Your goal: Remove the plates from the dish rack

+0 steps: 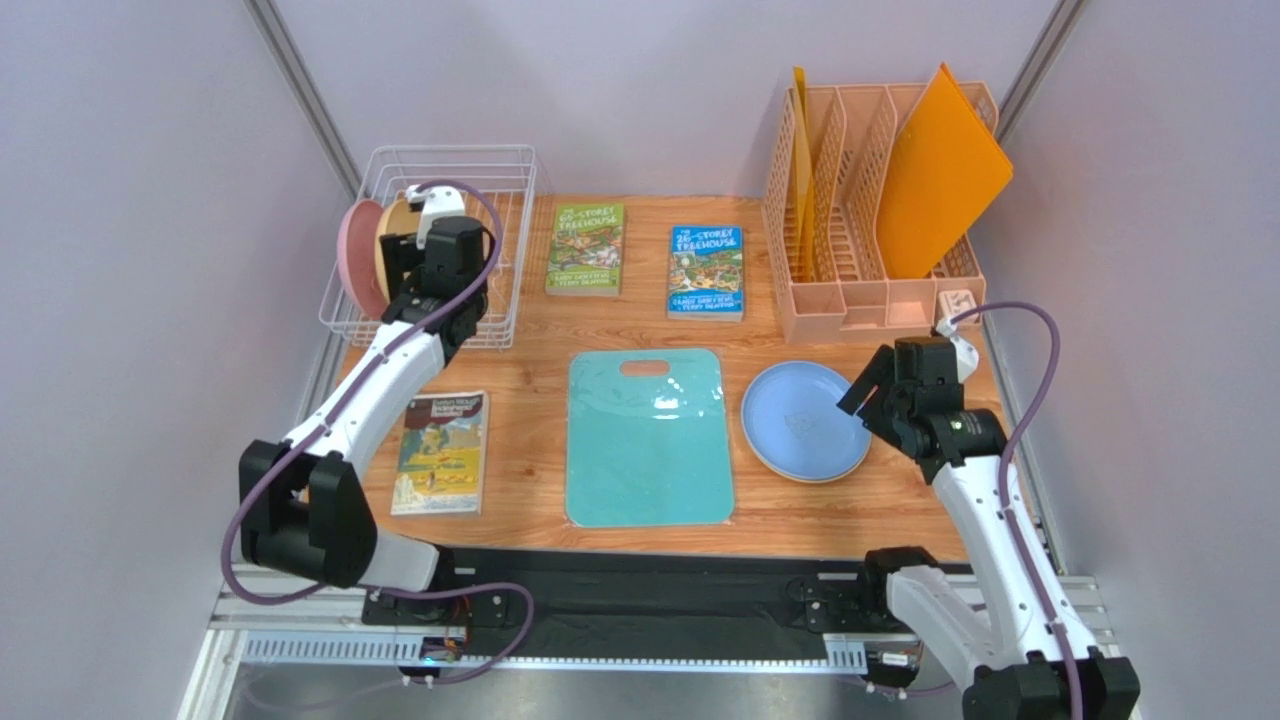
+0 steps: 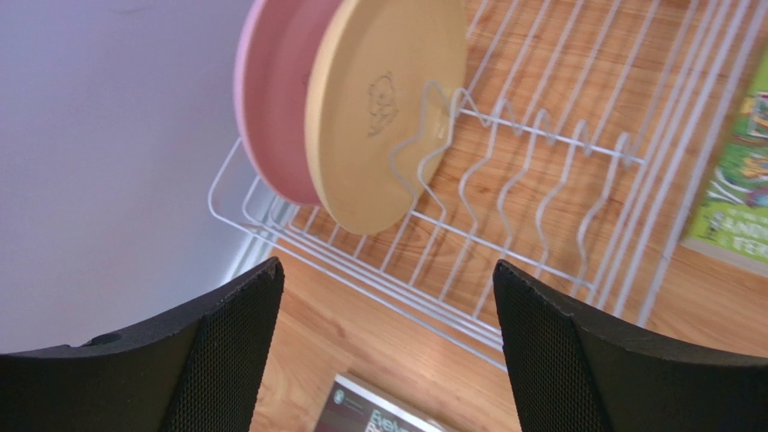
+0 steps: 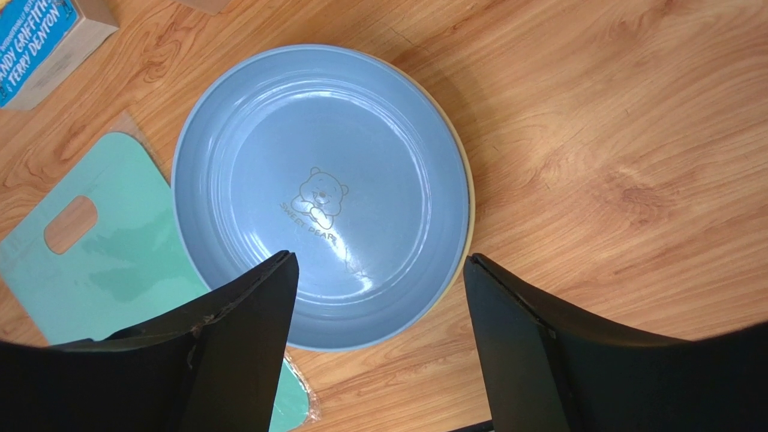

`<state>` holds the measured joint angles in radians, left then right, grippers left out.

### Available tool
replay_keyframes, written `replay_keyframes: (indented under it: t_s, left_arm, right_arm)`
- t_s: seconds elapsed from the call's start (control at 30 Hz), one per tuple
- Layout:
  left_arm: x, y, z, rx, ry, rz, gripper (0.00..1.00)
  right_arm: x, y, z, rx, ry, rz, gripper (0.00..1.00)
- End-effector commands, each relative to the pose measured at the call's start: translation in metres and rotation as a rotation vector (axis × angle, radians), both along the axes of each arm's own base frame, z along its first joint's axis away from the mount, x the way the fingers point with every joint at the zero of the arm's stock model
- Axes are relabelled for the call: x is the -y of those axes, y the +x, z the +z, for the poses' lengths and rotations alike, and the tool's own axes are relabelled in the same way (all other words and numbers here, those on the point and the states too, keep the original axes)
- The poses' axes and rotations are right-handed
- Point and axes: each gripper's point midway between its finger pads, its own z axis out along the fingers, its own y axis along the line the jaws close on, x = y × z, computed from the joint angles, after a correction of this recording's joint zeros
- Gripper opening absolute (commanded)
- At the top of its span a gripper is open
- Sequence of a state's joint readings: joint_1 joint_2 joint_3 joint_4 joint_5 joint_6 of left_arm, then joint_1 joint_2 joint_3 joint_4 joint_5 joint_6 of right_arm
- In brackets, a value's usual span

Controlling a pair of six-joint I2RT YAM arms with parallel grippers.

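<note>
I will next move my left gripper outward, down and to the left in the top view, onto the near rim of the cream-tan plate, because that rim is outward and below my gripper.
The white wire dish rack stands at the back left. A pink plate and a cream-tan plate stand on edge in its left slots; in the left wrist view the pink plate is behind the tan one. My left gripper is open and empty, just in front of the rack's near wall. The blue plate lies flat on the table, with a pale yellow rim showing under it. My right gripper is open and empty above the blue plate's right edge.
A teal cutting board lies mid-table, left of the blue plate. Two books lie at the back and a third at the front left. A peach file organizer with an orange folder stands back right.
</note>
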<state>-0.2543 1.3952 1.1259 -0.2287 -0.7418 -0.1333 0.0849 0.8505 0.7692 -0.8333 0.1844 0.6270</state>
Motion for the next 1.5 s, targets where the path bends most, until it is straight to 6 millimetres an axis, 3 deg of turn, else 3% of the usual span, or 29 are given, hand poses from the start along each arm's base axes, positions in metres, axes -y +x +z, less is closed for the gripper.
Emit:
replay_keyframes:
  t_s: [0.0,0.13,0.33,0.63,0.73,0.9,0.97,1.1,1.17,1.27,1.47]
  left_arm:
    - [-0.028,0.024,0.039,0.102,0.055,0.071,0.9]
    - [-0.048,0.038,0.041,0.1,0.07,0.123,0.91]
    - [-0.082,0.057,0.015,0.032,0.055,0.175,0.9]
    - [-0.098,0.08,-0.014,-0.048,0.033,0.163,0.89]
    - [-0.104,0.085,-0.024,-0.068,0.036,0.172,0.84]
    - [-0.108,0.088,-0.034,-0.084,0.054,0.196,0.66]
    - [-0.109,0.087,-0.033,-0.074,0.056,0.203,0.5]
    - [-0.111,0.081,-0.031,-0.065,0.071,0.213,0.35]
    - [-0.113,0.079,-0.028,-0.059,0.078,0.224,0.18]
    - [-0.115,0.075,-0.03,-0.063,0.084,0.241,0.02]
    - [-0.118,0.066,-0.022,-0.04,0.132,0.297,0.0]
  right_arm:
    - [-0.007,0.018,0.004,0.028,0.013,0.048,0.73]
    - [-0.013,0.03,-0.011,-0.002,0.032,0.073,0.73]
    - [-0.02,0.043,-0.026,-0.035,0.047,0.108,0.72]
    - [-0.028,0.058,-0.042,-0.069,0.076,0.137,0.7]
    - [-0.031,0.061,-0.047,-0.084,0.082,0.149,0.69]
    - [-0.032,0.065,-0.054,-0.1,0.083,0.155,0.67]
    - [-0.033,0.067,-0.056,-0.104,0.084,0.155,0.66]
    - [-0.033,0.068,-0.06,-0.112,0.086,0.153,0.66]
    - [-0.033,0.068,-0.062,-0.115,0.087,0.15,0.66]
    - [-0.033,0.068,-0.064,-0.119,0.087,0.151,0.66]
    - [-0.033,0.065,-0.064,-0.122,0.086,0.152,0.66]
